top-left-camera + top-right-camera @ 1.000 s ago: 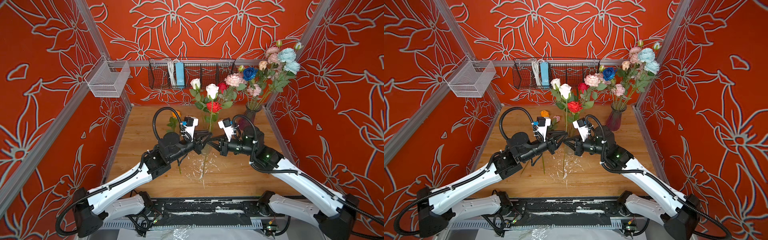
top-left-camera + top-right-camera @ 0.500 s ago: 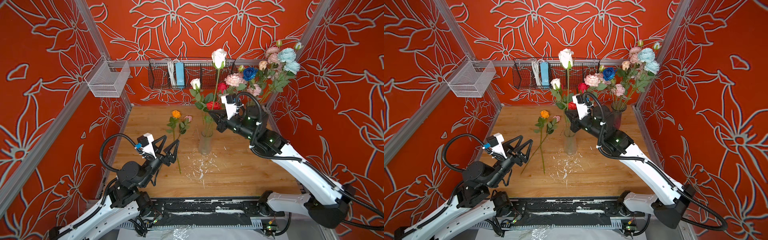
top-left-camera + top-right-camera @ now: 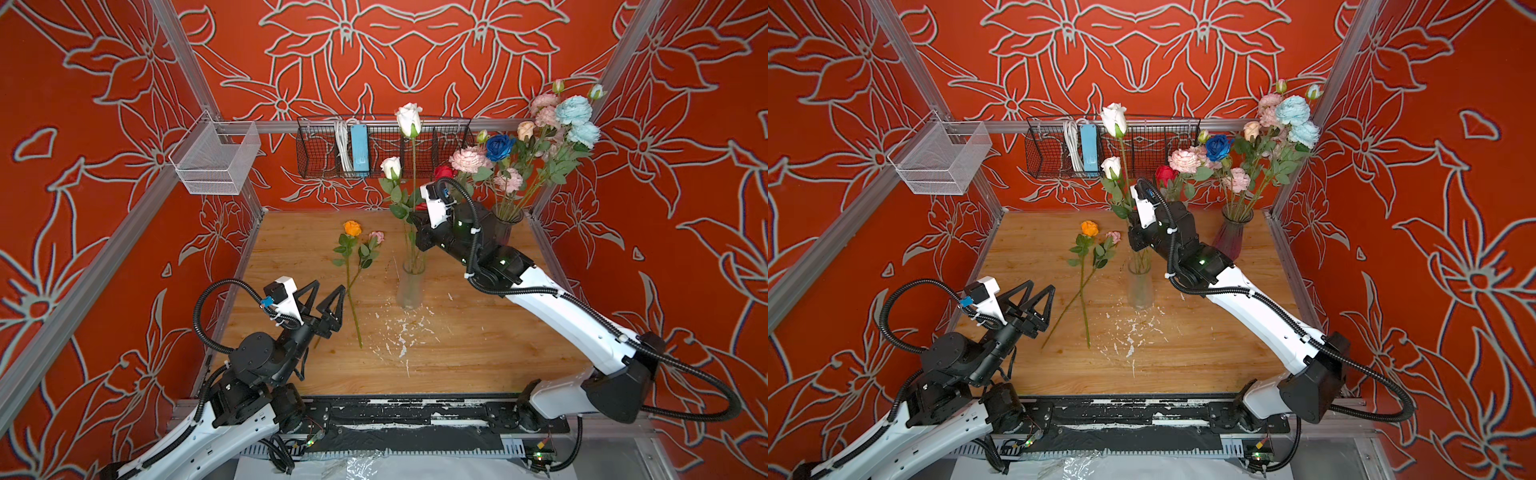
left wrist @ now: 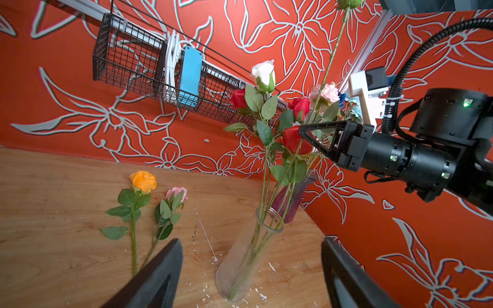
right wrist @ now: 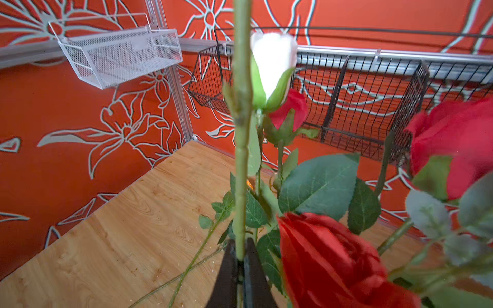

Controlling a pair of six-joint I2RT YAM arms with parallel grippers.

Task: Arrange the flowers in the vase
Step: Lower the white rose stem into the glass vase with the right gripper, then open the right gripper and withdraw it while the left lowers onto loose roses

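I need to reach my left gripper outward next, tip it down and close on the orange rose's green stem (image 3: pixel 349 280) (image 4: pixel 134 238), bare near its leaves, as it lies outward and below.
A clear ribbed vase (image 3: pixel 411 286) (image 3: pixel 1140 289) (image 4: pixel 244 264) stands mid-table with a white rose (image 3: pixel 391 167) and red roses (image 4: pixel 293 138) in it. My right gripper (image 3: pixel 415 230) (image 3: pixel 1133 237) (image 5: pixel 241 252) is shut on the green stem of a tall white rose (image 3: pixel 409 118) (image 3: pixel 1115 118), held upright above that vase. The stem's lower end runs down among the other stems. My left gripper (image 3: pixel 328 295) (image 3: pixel 1040 297) (image 4: pixel 250 241) is open and empty, at the front left. An orange rose (image 3: pixel 352 227) (image 4: pixel 142 181) and a small pink rose (image 3: pixel 377 237) (image 4: pixel 176 192) lie on the table.
A dark purple vase (image 3: pixel 505 226) (image 3: pixel 1229 239) in the back right corner holds pink, light blue and dark blue flowers (image 3: pixel 573 110). A black wire basket (image 3: pixel 374 145) and a white mesh basket (image 3: pixel 212 166) hang on the walls. White flecks (image 3: pixel 399 332) dot the wood.
My left gripper opened and drew back from the vase to the front left. My right gripper lifted the white rose high above the vase.
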